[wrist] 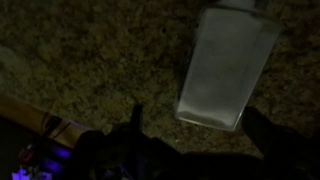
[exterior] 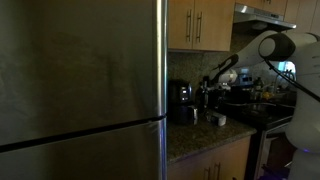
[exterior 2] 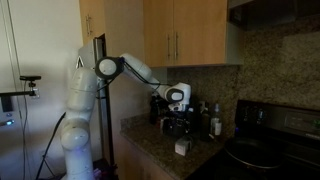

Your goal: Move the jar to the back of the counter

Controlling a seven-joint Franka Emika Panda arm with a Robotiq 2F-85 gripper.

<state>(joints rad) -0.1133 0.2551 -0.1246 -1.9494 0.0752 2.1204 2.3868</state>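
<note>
My gripper needs to lower its open fingers around the jar's whitish body [wrist: 221, 78] next. The jar is below my gripper, and the fingers are still too high to close on it.
The jar [wrist: 225, 65] is a small whitish, translucent container lying on its side on the dark speckled counter [wrist: 100, 60]. It also shows in both exterior views [exterior: 220, 119] [exterior 2: 181, 147], near the counter's front part. My gripper [wrist: 200, 130] is open, with one dark finger to either side, and hovers just above the jar without touching it. In both exterior views the gripper [exterior: 206, 98] [exterior 2: 178, 126] hangs over the counter [exterior 2: 150, 150] a little above the jar.
A black coffee maker [exterior: 182, 102] stands at the back of the counter beside a large steel fridge [exterior: 80, 90]. Bottles [exterior 2: 215, 120] stand by the backsplash. A black stove top [exterior 2: 270, 155] adjoins the counter. Wooden cabinets [exterior 2: 180, 35] hang overhead.
</note>
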